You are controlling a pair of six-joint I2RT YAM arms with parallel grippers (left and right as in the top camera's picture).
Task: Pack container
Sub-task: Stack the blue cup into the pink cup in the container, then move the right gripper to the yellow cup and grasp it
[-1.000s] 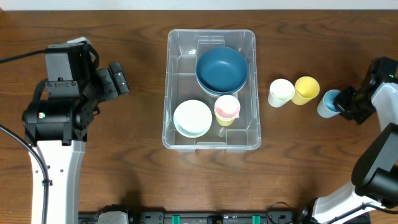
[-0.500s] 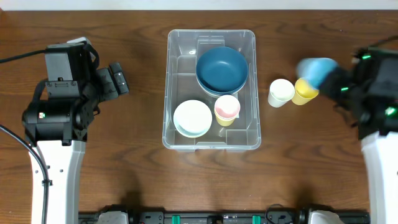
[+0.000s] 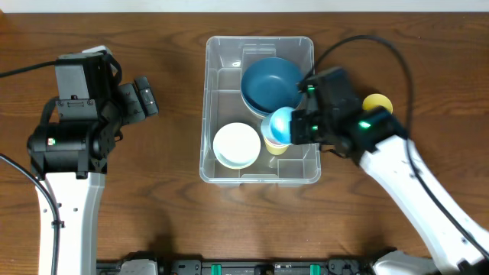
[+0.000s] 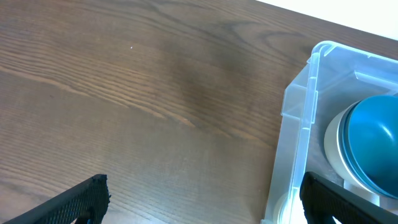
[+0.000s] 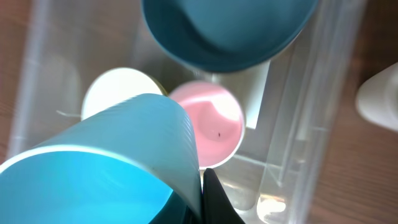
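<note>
My right gripper lowers the light blue cup over the container into the pink cup (image 5: 212,126) next, as the pink cup's opening is empty.
The clear plastic container (image 3: 208,114) stands at mid-table. It holds a dark blue bowl (image 3: 271,84), a white bowl (image 3: 235,145) and a pink cup nested in a yellow one (image 3: 275,145). My right gripper (image 3: 294,128) is shut on the rim of a light blue cup (image 3: 281,124) and holds it over the container, above the pink cup. In the right wrist view the light blue cup (image 5: 106,168) fills the lower left, with the pink cup (image 5: 214,124) beneath it. My left gripper (image 3: 145,95) is open and empty, left of the container (image 4: 305,124).
A yellow cup (image 3: 378,101) stands on the table right of the container, partly behind my right arm. A white cup (image 5: 379,99) shows at the right edge of the right wrist view. Bare wood lies under my left gripper (image 4: 205,208).
My right gripper lifted the light blue cup from the table at far right and carried it left over the container. The left arm has not moved.
</note>
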